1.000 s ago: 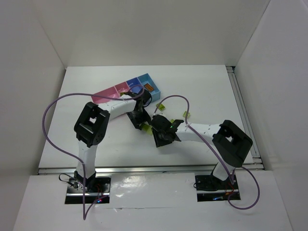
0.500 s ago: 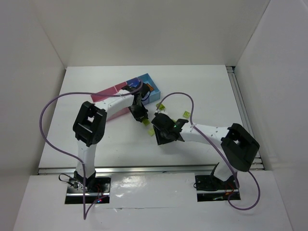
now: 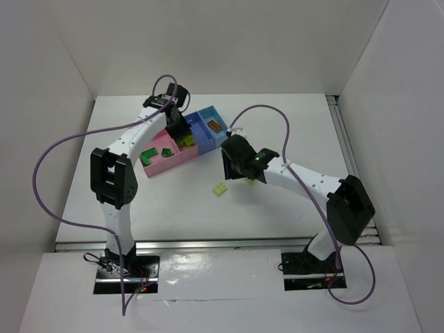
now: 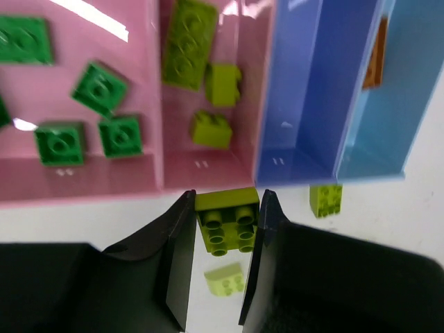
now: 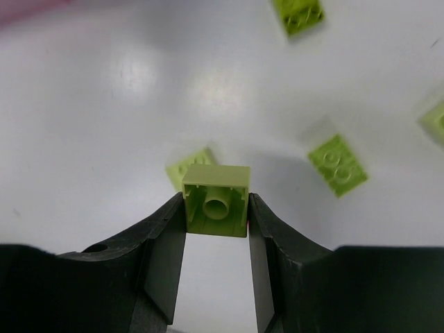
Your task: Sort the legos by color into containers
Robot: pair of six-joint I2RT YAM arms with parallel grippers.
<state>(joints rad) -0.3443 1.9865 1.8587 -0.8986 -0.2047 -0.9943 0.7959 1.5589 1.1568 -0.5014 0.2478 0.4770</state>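
My right gripper carries the brick outward and to the left in the top view next, over the empty darker blue bin, and releases the brick.
The containers are four joined bins: a pink bin with several dark green legos, a second pink bin with three yellow-green legos, a darker blue bin with nothing showing in it, and a light blue bin with an orange brick. My left gripper is shut on a yellow-green brick, hanging over the second pink bin. My right gripper is shut on another yellow-green brick, above the table right of the bins.
Loose yellow-green bricks lie on the white table: one in the middle, one by the light blue bin's near wall, others under my right gripper. White walls enclose the table on three sides.
My left gripper closed on a yellow-green brick at mid-table and carried it back to the bins. My right arm rose and shifted toward the back, still holding its brick.
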